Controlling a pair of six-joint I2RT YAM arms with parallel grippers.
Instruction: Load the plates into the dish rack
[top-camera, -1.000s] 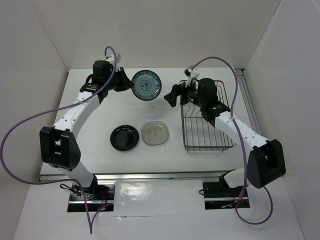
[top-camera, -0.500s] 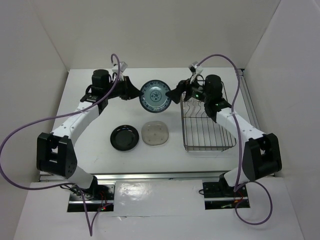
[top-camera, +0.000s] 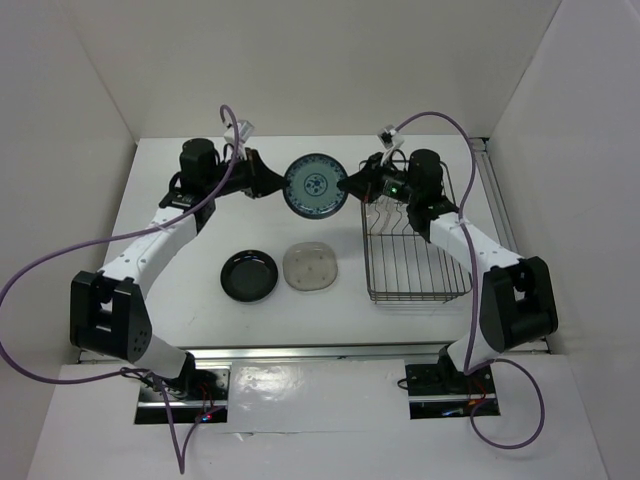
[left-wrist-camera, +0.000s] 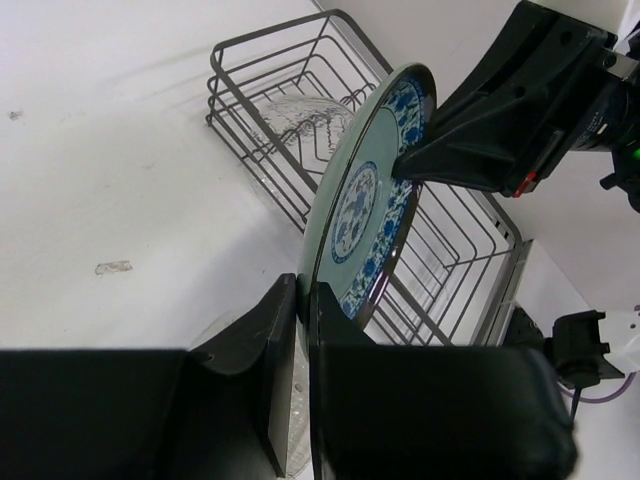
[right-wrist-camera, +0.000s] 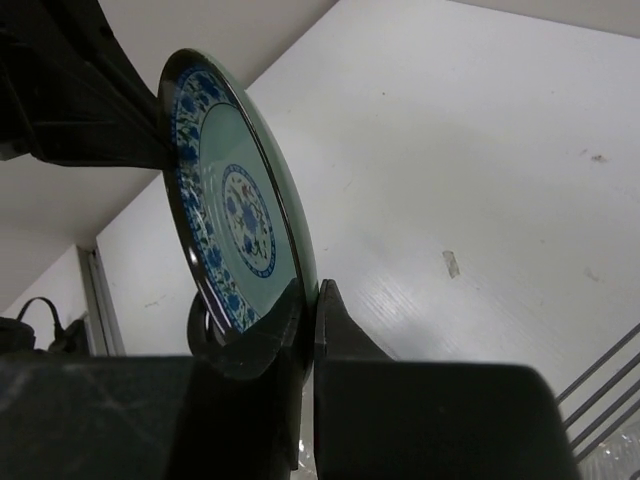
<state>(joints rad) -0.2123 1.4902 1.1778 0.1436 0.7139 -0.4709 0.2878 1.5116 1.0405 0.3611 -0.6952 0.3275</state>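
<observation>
The right gripper swings, turning, to the dish rack's empty slots (top-camera: 403, 221) beside the glass plate next, below it to its right in the top view, lowers and releases.
The blue-patterned plate (top-camera: 316, 185) is held face up, tilted a little toward the front, above the table, between the two arms. My left gripper (top-camera: 282, 187) is shut on its left rim, and the left wrist view shows the jaws (left-wrist-camera: 303, 300) pinching the plate (left-wrist-camera: 365, 200). My right gripper (top-camera: 348, 185) is shut on the opposite rim; the right wrist view shows it (right-wrist-camera: 310, 295) clamped on the plate (right-wrist-camera: 235, 200). The dish rack (top-camera: 455, 292) stands just right of the plate. A clear glass plate (left-wrist-camera: 295, 115) stands in the rack's far end. A black plate (top-camera: 249, 275) and a pale beige plate (top-camera: 311, 267) lie flat on the table.
White walls close in the table at the back and on both sides. Purple cables loop from both wrists. The arm bases stand at the near edge.
My left gripper carried the blue-patterned plate rightward to the rack's left side. My right gripper, open before, came up to the plate and shut on its right rim.
</observation>
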